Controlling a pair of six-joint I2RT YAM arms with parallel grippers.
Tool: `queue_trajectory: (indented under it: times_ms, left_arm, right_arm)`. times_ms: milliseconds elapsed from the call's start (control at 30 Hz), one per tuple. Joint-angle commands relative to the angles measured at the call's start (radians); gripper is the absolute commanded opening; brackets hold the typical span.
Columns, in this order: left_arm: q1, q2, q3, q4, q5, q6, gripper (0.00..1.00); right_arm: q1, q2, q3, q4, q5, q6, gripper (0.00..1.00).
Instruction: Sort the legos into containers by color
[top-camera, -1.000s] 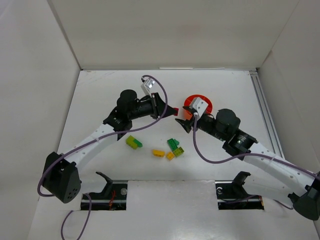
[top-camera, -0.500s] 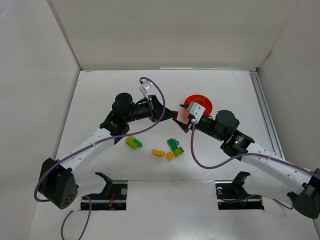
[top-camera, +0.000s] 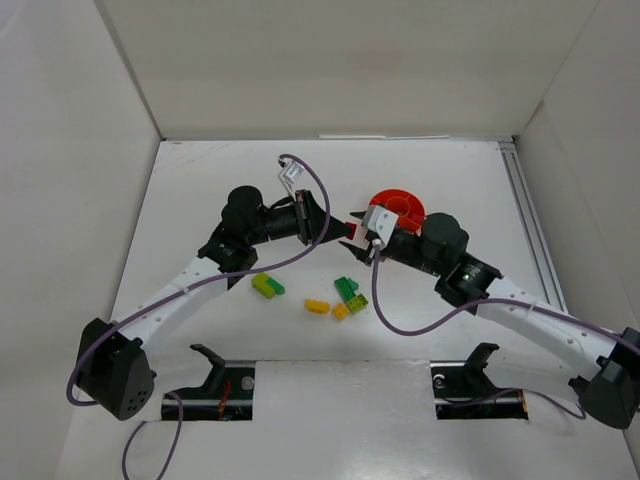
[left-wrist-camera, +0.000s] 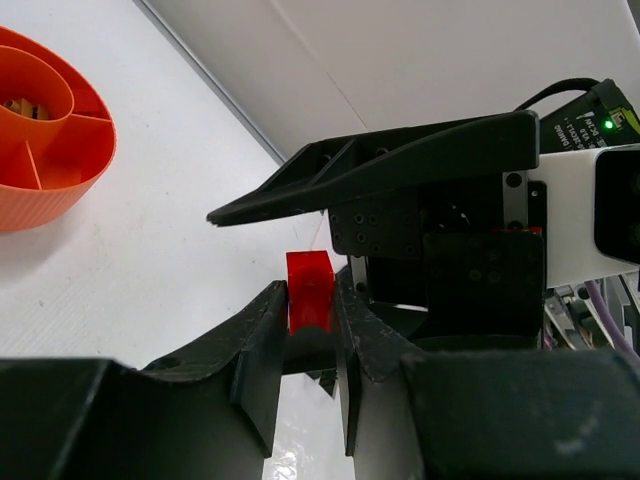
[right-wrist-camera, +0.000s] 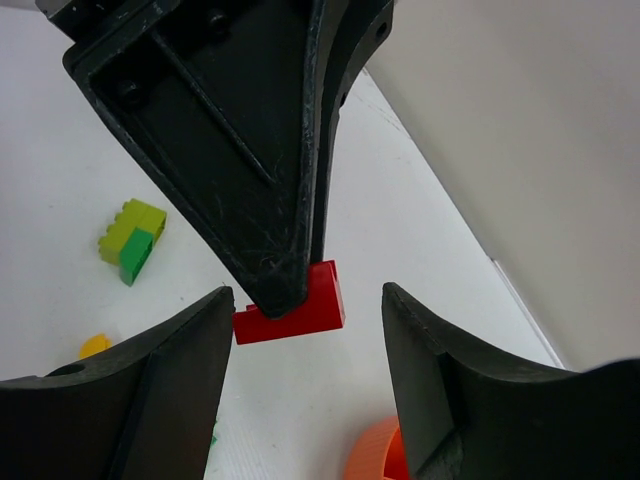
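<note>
The red brick (right-wrist-camera: 322, 298) already stands between my right gripper's open fingers, but it will drop to the table before they close, so my right gripper will need to go down and pick it up there.
My left gripper (top-camera: 343, 231) is shut on a red brick (left-wrist-camera: 309, 283) and holds it above the table, left of the orange dish (top-camera: 402, 204). My right gripper (top-camera: 362, 243) is open, and its jaws stand on either side of that red brick (right-wrist-camera: 322, 298) without touching it. In the right wrist view my right gripper (right-wrist-camera: 307, 295) faces the left gripper's fingers (right-wrist-camera: 250, 150), which pinch the brick from above. A lime and green brick (top-camera: 267, 285), a yellow brick (top-camera: 317, 306) and a green, lime and yellow cluster (top-camera: 350, 297) lie on the table.
The dish (left-wrist-camera: 50, 150) has compartments, with a brownish piece in its central cup. White walls enclose the table on three sides. A rail (top-camera: 527, 215) runs along the right side. The arm bases sit at the near edge.
My right gripper has moved left to meet the left gripper, so its open jaws now flank the red brick. The left gripper has shifted slightly down with the brick.
</note>
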Motion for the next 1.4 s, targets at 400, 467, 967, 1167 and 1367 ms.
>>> queue_trajectory:
  times_ms: [400,467,967,1167,1367]
  left_arm:
    - [-0.004,-0.010,0.004,0.065,0.027,0.010,0.22]
    - [-0.004,-0.019,0.004,0.065,0.027,0.010,0.22]
    - [0.005,-0.019,0.023,-0.207,-0.212,0.092,0.36]
    - [0.005,-0.061,0.023,-0.381,-0.482,0.146,0.80]
    - [0.005,-0.070,0.023,-0.456,-0.562,0.164,0.97]
  right_arm:
    - [0.013,-0.071,0.033,0.018,0.043,-0.002,0.55]
    - [0.013,-0.061,0.033,0.018,0.032,-0.002,0.55]
    - [0.003,-0.110,0.010,-0.231,0.380,0.274,0.59]
    - [-0.067,-0.089,0.005,-0.612,0.474,0.570,0.59]
    - [-0.153,0.004,-0.053,-0.760,0.482,0.781,0.55]
